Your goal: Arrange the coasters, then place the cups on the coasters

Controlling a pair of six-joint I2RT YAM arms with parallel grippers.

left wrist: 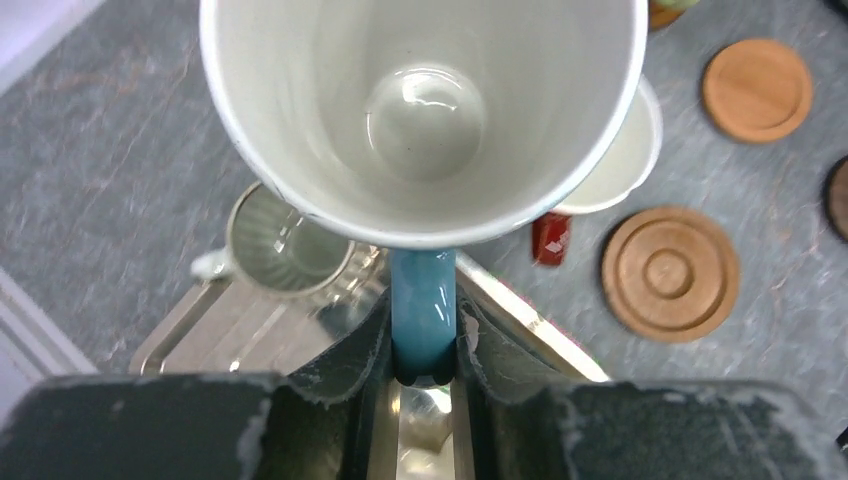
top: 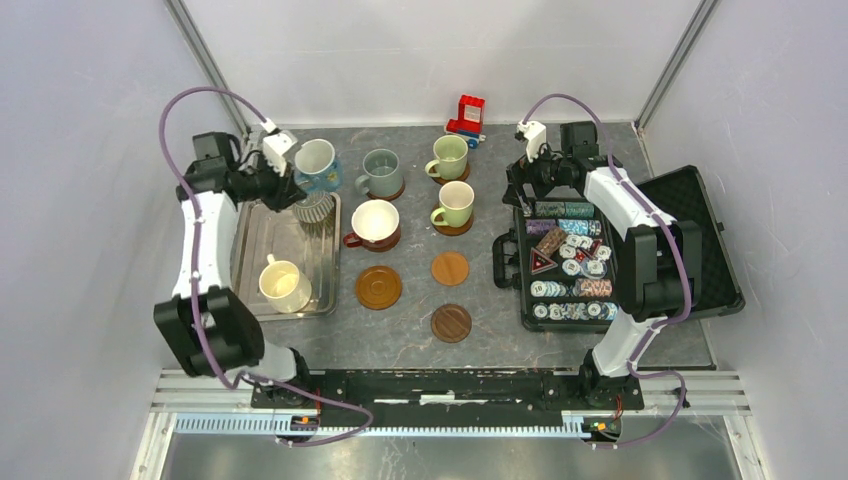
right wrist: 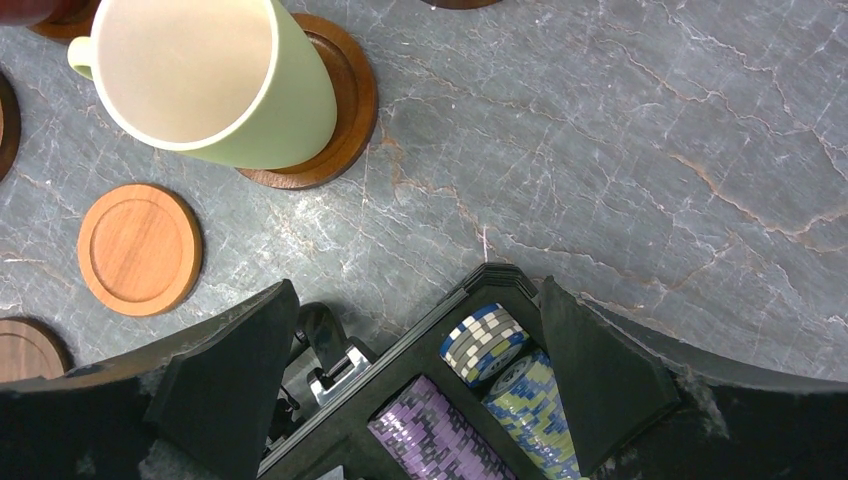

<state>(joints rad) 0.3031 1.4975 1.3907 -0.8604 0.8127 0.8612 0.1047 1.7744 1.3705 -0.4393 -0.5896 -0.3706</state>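
I will carry the small blue-white cup across and down with my left gripper next. I will release it onto the palest bare coaster [left wrist: 757, 90], below it and to its right in the top view.
My left gripper [top: 298, 180] [left wrist: 423, 350] is shut on the blue handle of the small blue-white cup [top: 316, 163] [left wrist: 420, 110], which hangs above the far end of the metal tray [top: 252, 235]. Below it in the tray stands the ribbed grey cup [top: 315, 210] [left wrist: 285, 250], with the cream-yellow cup [top: 283, 283] nearer. The grey-green cup [top: 382, 172], cream-and-brown cup [top: 375, 223] and two pale green cups [top: 450, 157] [top: 455, 203] sit on coasters. Three coasters [top: 379, 287] [top: 450, 268] [top: 451, 322] lie bare. My right gripper [top: 520, 188] [right wrist: 415, 300] is open over the chip case.
A black case of poker chips [top: 570, 265] [right wrist: 450, 420] lies open at the right, its lid [top: 700, 240] spread further right. A red toy [top: 466, 115] stands at the back. White walls close in on both sides.
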